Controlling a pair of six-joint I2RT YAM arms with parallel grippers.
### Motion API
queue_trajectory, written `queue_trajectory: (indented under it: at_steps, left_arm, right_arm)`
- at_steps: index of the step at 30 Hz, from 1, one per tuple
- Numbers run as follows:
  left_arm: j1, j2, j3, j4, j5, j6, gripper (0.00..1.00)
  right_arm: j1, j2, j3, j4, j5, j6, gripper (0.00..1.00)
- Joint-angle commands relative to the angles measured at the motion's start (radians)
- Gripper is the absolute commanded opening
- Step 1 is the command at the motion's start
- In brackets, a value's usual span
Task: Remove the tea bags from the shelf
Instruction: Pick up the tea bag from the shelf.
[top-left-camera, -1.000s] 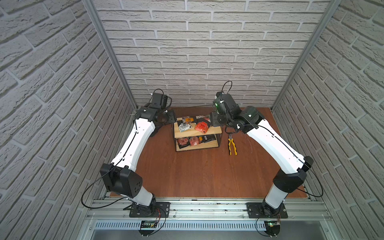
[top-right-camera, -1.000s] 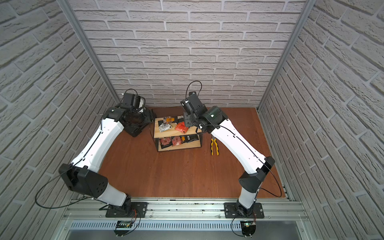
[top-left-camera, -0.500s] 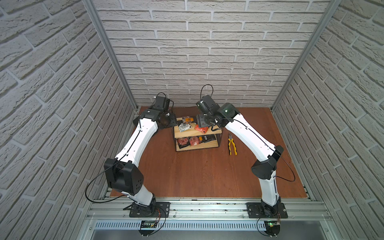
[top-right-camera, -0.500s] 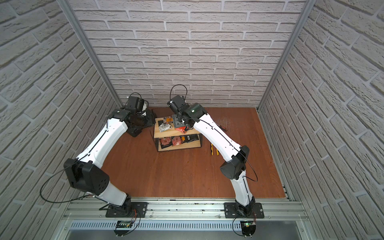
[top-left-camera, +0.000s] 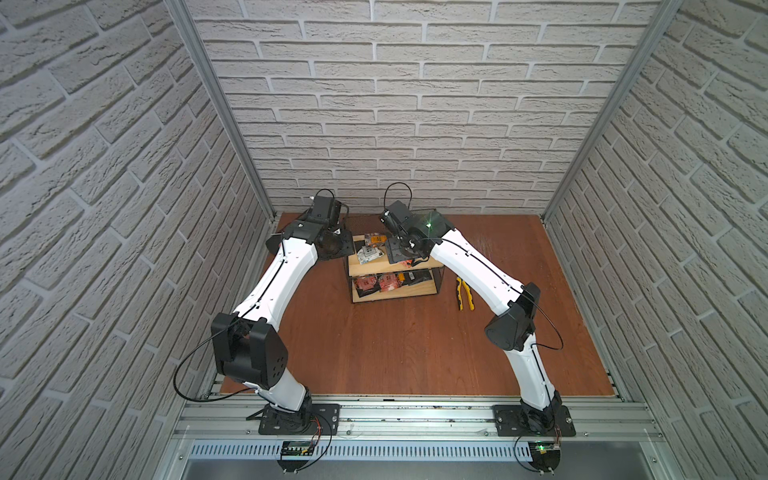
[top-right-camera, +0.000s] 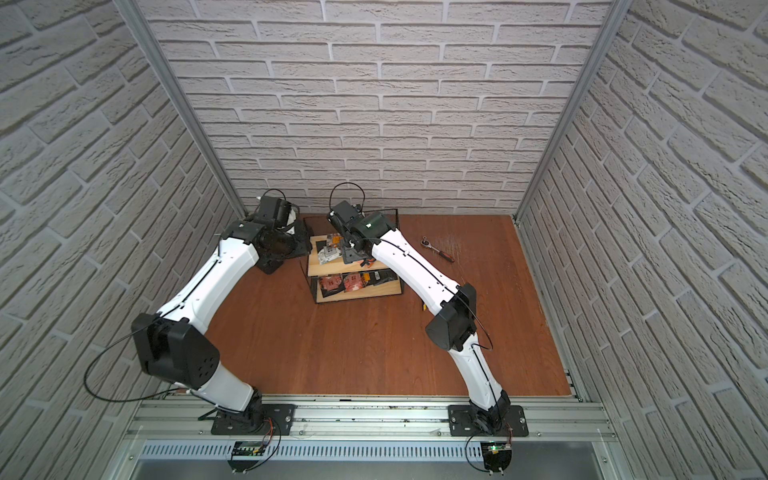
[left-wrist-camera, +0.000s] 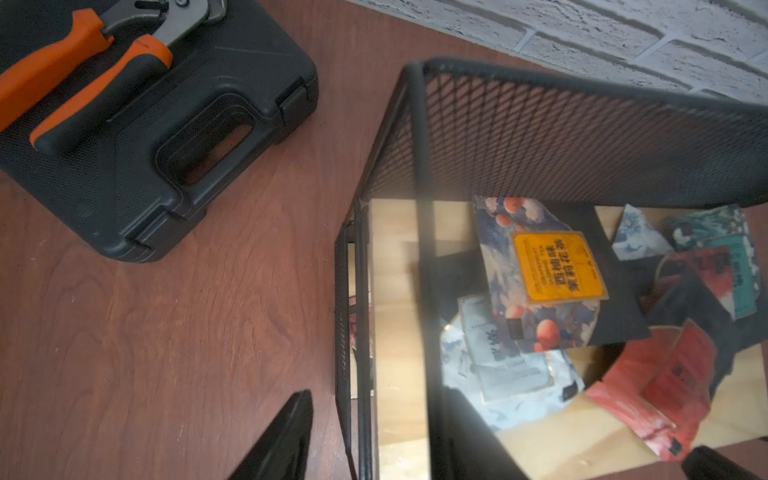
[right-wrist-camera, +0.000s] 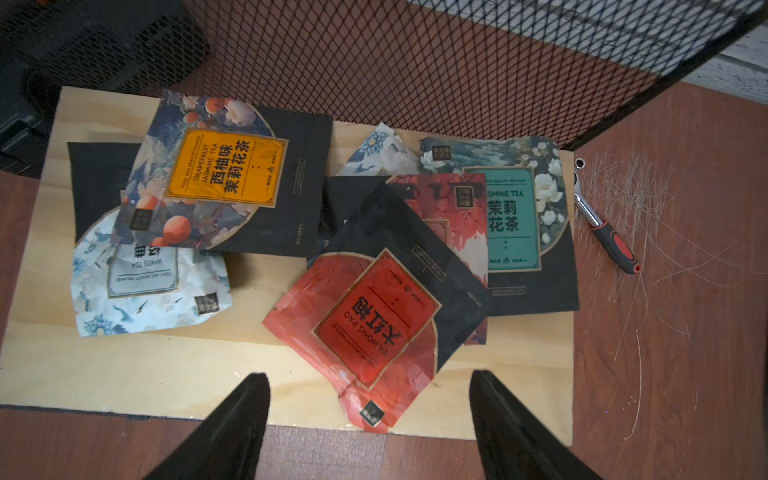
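Note:
My right gripper lowers its open fingers around the red tea bag's near corner (top-left-camera: 408, 263) (right-wrist-camera: 371, 408) below and closes next, since that corner lies uncovered by any other tea bag.
The shelf (top-left-camera: 358, 266) (top-right-camera: 323, 270) stands at the back of the table. Its top pine board (right-wrist-camera: 124, 374) carries several tea bags: an orange-labelled one (right-wrist-camera: 224, 174), a white one (right-wrist-camera: 141, 282), a teal one (right-wrist-camera: 511, 220) and a red one (right-wrist-camera: 374, 316). More tea bags (top-left-camera: 384, 283) lie on the lower tier. My right gripper (right-wrist-camera: 369, 374) hangs open over the top board's front edge, its fingers either side of the red bag's corner and not touching it. My left gripper (left-wrist-camera: 378, 392) is open at the shelf's left end, straddling the mesh side frame (left-wrist-camera: 361, 332).
A black tool case (left-wrist-camera: 145, 137) with orange-handled pliers (left-wrist-camera: 83, 83) on it lies left of the shelf. Yellow-handled pliers (top-left-camera: 465, 293) lie right of the shelf. A ratchet wrench (right-wrist-camera: 602, 220) (top-right-camera: 438, 249) lies behind it to the right. Mesh (right-wrist-camera: 415, 62) closes the shelf's back.
My right arm swung left over the shelf's top tier and its jaws opened wider. My left arm moved in against the shelf's left end with its jaws narrowing.

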Motion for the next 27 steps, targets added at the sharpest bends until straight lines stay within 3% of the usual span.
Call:
queue_trajectory:
  at_steps: [1,15,27]
  left_arm:
    - [0.003,0.011,-0.017,0.033,0.009,0.020,0.54]
    - [0.002,0.016,-0.014,0.027,0.011,0.036,0.54]
    - [0.004,0.019,-0.007,0.021,0.011,0.051,0.52]
  right_arm:
    - [-0.004,0.011,0.028,0.013,-0.001,0.023,0.81]
    - [-0.025,0.081,0.043,0.022,0.012,0.045,0.79]
    - [-0.029,0.027,-0.084,0.039,-0.038,0.082,0.46]
